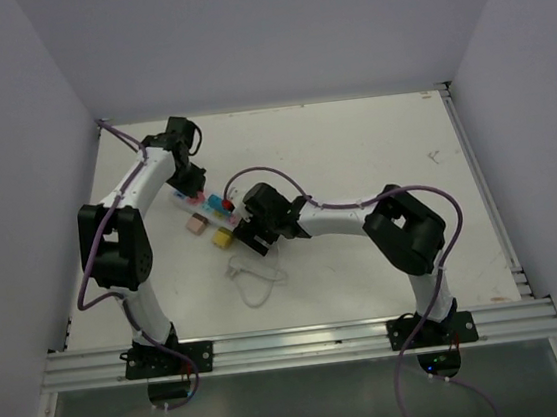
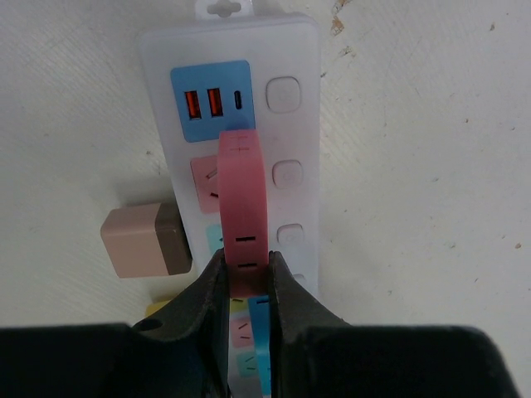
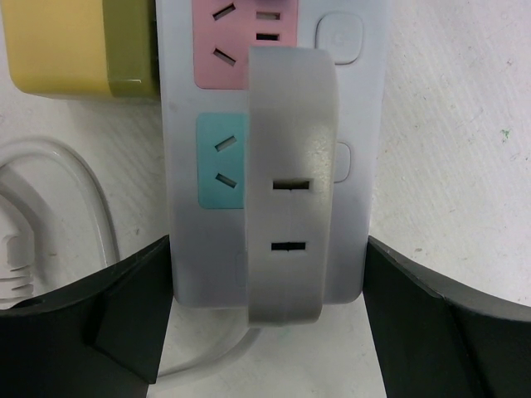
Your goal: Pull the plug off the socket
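The tabletop is clear left of my left gripper in the top view. I will next lift the pink plug (image 2: 241, 191) off the socket, lower it there and release.
The socket is a long white power strip (image 2: 294, 124) with pastel outlet faces, lying diagonally left of the table's centre (image 1: 206, 207). A tall pink plug (image 2: 241, 191) stands on its outlet row. My left gripper (image 2: 246, 261) is shut on this pink plug, fingers pressed on both sides; in the top view it is over the strip's far end (image 1: 193, 186). A blue plug (image 2: 259, 327) stands just to its right, slightly nearer the front. My right gripper (image 3: 267, 249) clasps the strip's cord end (image 3: 353, 232), fingers against both long sides, where a grey plug (image 3: 290, 207) stands.
A pink-brown cube adapter (image 2: 145, 240) and a yellow cube adapter (image 3: 79, 50) lie on the table beside the strip's left side. The thin white looped cord (image 1: 252, 282) trails toward the near edge. White walls enclose the table.
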### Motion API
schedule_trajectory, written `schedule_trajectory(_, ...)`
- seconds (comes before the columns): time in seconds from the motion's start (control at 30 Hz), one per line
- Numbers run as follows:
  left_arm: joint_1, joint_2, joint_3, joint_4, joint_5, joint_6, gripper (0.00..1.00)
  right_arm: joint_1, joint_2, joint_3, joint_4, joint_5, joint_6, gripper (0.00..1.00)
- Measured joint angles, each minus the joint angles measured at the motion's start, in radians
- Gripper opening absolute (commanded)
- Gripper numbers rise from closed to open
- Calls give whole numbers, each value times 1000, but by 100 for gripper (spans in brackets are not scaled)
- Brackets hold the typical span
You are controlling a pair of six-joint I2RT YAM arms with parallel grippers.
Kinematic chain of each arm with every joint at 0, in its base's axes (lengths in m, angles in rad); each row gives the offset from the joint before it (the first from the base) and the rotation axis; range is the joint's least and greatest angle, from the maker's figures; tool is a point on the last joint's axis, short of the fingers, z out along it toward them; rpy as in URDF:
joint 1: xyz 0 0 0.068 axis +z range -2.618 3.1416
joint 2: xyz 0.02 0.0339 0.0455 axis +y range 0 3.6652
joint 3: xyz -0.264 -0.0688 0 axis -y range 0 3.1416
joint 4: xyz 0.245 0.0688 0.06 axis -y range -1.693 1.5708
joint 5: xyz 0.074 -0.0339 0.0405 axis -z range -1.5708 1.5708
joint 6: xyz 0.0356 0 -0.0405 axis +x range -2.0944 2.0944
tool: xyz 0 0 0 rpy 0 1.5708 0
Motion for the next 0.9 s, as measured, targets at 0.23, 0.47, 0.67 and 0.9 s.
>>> schedule_trajectory(0.23, 13, 2, 19, -13, 5, -2, 0, 0, 32, 61, -63, 5, 1, 0)
schedule_trajectory(0.47, 3, 19, 62, -32, -39, 23, 0, 0, 59, 108, -89, 17, 5, 0)
schedule_trajectory(0.67, -46, 41, 68, -27, -124, 40, 0, 0, 66, 122, -109, 22, 10, 0)
schedule_trajectory(0.9, -90, 51, 84, -29, -189, 48, 0, 0, 69, 135, -140, 31, 25, 0)
